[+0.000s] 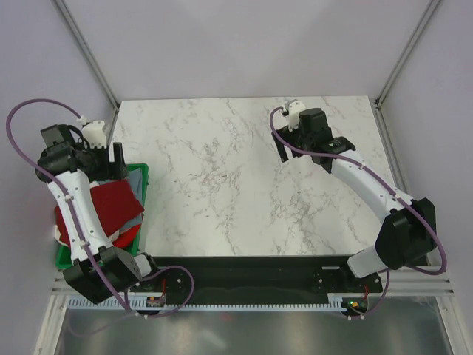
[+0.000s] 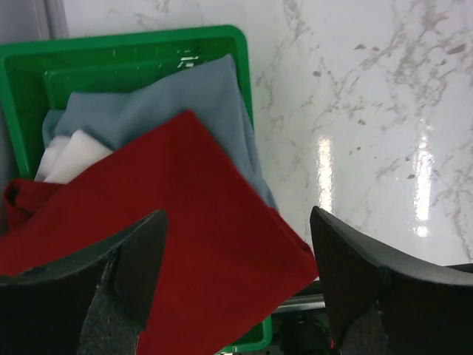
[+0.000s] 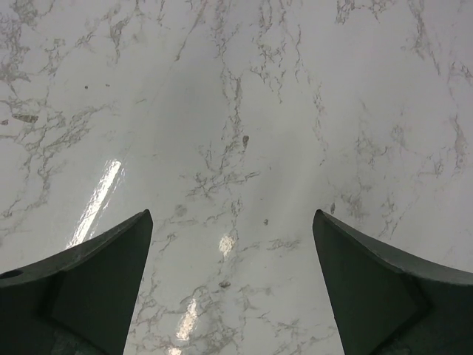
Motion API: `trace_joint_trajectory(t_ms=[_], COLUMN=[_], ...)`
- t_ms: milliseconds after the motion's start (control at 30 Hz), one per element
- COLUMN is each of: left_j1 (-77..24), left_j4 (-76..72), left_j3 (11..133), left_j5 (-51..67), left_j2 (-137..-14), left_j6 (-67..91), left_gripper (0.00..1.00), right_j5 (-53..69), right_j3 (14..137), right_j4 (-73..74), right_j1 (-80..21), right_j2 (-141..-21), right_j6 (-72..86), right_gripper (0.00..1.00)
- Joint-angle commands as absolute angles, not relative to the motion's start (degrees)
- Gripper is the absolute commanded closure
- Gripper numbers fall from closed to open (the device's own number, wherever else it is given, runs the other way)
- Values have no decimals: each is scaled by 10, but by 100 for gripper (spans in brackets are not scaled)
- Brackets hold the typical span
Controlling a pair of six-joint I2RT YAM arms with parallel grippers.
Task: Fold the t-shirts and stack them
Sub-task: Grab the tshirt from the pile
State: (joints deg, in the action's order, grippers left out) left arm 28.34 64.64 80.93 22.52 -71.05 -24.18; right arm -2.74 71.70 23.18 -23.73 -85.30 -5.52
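Note:
The dark red tee (image 1: 111,203) is on top of the pile. I should first lower my left gripper, moving left in the top view, onto the tee's middle.
The t-shirts lie piled in a green plastic bin (image 2: 133,41) at the table's left edge. A dark red tee (image 2: 185,237) lies on top, over a grey one (image 2: 185,96) and a white one (image 2: 66,159). In the top view the red tee (image 1: 111,203) shows under the left arm. My left gripper (image 2: 236,274) is open and empty above the red tee, its jaws wide apart. My right gripper (image 3: 233,274) is open and empty above bare marble at the far right of the table (image 1: 314,140).
The white marble table (image 1: 236,185) has no cloth on it. The bin (image 1: 140,174) sits beside the left arm's base. Metal frame posts stand at the back corners. The black arm rail (image 1: 244,277) runs along the near edge.

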Motion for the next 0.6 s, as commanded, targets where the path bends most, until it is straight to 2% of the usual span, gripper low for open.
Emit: trace_joint_trajectory(t_ms=[0,133,200,267,333,567], left_j1=[335,403,444,465,492,519], left_j4=[643,630,632,634,635,654], left_j3=[752,717,715,719,734,743], left_j5=[189,193,193,191,201,210], left_j2=[-679,-672,-693,-711,-736,-779], left_j6=[-316,-360,-387,-409,-417,-444], left_gripper=[16,17,23,35,41,49], right_j5=[-20,0,67,105,140,160], right_j3=[734,751,760,773,780,807], right_j4=[217,236,256,264,265,273], right_j1=[-236,-231,-229,-229,-228,-228], right_j2=[-838,-867,-877,-885,-889,-908], right_j6=[-39,-32,-50,-60,-61,-70], right_gripper=[2,2,2,2,2,2])
